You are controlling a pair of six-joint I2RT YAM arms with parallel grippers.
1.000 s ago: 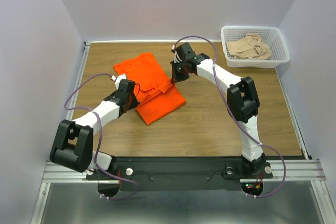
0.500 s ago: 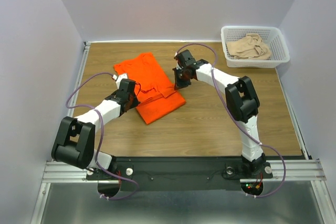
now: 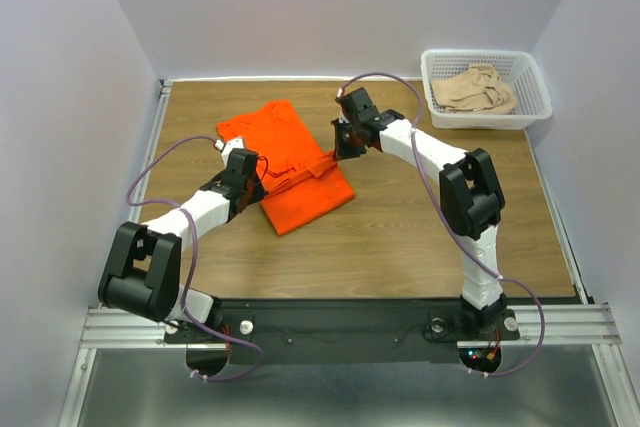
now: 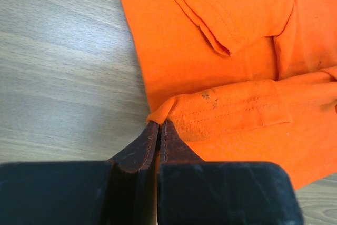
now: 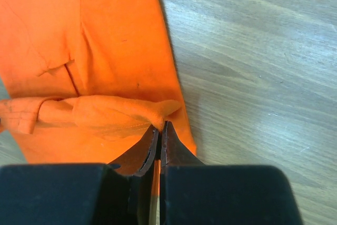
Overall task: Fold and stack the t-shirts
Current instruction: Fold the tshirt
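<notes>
The t-shirt's bottom layer is already spread flat underneath, so I should next lower my right gripper onto the bottom layer's side edge [image 5: 181, 125] and release the gathered fold [image 5: 116, 111] there.
The orange t-shirt [image 3: 295, 162] lies partly folded on the wooden table, left of centre. My left gripper [image 3: 256, 185] is shut on a bunched edge at its left side; in the left wrist view [image 4: 159, 125] the jaws pinch an orange hem [image 4: 221, 111]. My right gripper [image 3: 337, 152] is shut on the shirt's right edge; in the right wrist view [image 5: 159, 127] the jaws pinch a gathered fold [image 5: 116, 111]. A band of cloth stretches between the two grippers. The beige-tan t-shirt [image 3: 474, 89] lies crumpled in the basket.
The white lattice basket [image 3: 487, 115] stands at the table's back right corner. White walls close the table on the left, back and right. Bare wood [image 3: 450, 237] lies in front of and right of the orange shirt.
My right gripper has moved slightly back and right with the shirt's edge, drawing the cloth band tauter. The left gripper has barely moved.
</notes>
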